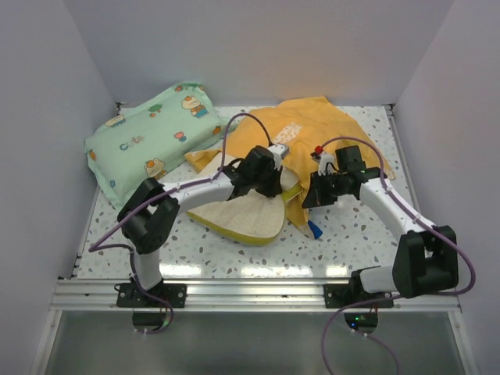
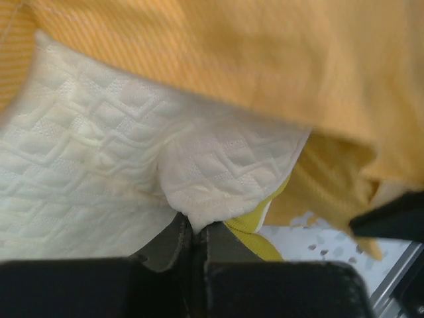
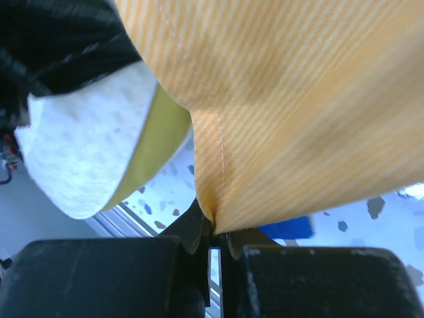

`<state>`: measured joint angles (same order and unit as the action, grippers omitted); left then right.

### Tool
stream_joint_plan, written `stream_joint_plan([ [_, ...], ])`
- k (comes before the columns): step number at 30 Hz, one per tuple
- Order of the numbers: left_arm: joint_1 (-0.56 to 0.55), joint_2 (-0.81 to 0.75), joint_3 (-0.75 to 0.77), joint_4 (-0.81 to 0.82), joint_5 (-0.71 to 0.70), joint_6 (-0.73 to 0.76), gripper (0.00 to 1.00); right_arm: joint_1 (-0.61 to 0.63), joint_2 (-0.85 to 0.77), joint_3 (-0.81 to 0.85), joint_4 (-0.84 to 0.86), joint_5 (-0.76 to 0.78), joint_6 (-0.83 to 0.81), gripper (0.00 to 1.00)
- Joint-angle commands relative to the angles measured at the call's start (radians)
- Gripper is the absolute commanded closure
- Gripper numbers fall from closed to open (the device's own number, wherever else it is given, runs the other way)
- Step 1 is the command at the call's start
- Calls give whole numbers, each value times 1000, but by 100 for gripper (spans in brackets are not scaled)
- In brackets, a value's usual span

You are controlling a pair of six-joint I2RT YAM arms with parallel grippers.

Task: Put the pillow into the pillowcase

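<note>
My left gripper moves the pinched cover a little down and back toward my base next, then releases the cover there, as the pillowcase's edge is lifted.
The cream pillow [image 1: 238, 219] with a yellow-green edge lies at the table's middle, its far end under the orange-yellow pillowcase [image 1: 312, 129]. My left gripper [image 1: 275, 181] is shut on a pinch of the pillow's quilted cover [image 2: 199, 199], next to the pillowcase opening [image 2: 265, 66]. My right gripper [image 1: 312, 195] is shut on the pillowcase's hemmed edge [image 3: 278, 132] and holds it lifted; the pillow's end [image 3: 93, 152] shows to its left. A bit of the blue side [image 1: 314, 230] peeks out below.
A mint-green cartoon-print pillow [image 1: 152, 137] lies at the back left against the wall. White walls close in the speckled table [image 1: 351, 234] on three sides. An aluminium rail [image 1: 250, 293] runs along the near edge.
</note>
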<state>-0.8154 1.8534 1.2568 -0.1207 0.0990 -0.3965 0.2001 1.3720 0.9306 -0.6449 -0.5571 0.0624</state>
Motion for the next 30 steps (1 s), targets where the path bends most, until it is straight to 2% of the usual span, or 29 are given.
stream_joint_plan([
  [1,28,35,186,256,70,-80,100,45,-59,49,-21,-217,-12,100],
  [6,54,96,376,263,25,-165,100,188,-119,96,-30,-345,4,100],
  [8,85,113,417,239,1,-180,100,196,-137,90,-68,-391,-6,100],
  [10,105,109,455,202,-22,-185,100,194,-137,96,-143,-426,-96,100],
  [12,119,95,451,178,-85,-162,100,196,-143,105,-182,-522,-119,100],
  [16,110,60,301,181,-76,-143,100,194,-182,131,-43,-621,34,100],
  [17,102,55,212,179,-53,-146,100,196,-182,129,-24,-624,52,100],
  [19,61,26,103,223,-21,-139,100,196,-171,128,-41,-604,37,100],
  [20,42,15,-4,242,4,-133,100,196,-163,128,-74,-590,13,100],
  [21,26,4,-49,291,37,-128,100,194,-160,126,-79,-586,14,93],
  [22,-6,-3,-84,291,72,-117,100,194,-151,126,-81,-586,25,70],
  [24,-36,-22,-151,280,97,-81,100,179,-145,145,-93,-595,31,41],
  [25,-47,-34,-196,279,122,-64,98,139,-113,221,-217,-589,-20,27],
  [26,-45,-46,-217,267,136,-32,93,116,-88,275,-289,-578,-145,25],
  [28,-39,-98,-259,221,174,40,79,47,22,456,-474,-517,-252,23],
  [29,-39,-120,-287,179,217,135,74,26,63,511,-501,-489,-319,23],
  [30,-38,-169,-304,126,261,193,67,9,94,595,-496,-430,-314,22],
])
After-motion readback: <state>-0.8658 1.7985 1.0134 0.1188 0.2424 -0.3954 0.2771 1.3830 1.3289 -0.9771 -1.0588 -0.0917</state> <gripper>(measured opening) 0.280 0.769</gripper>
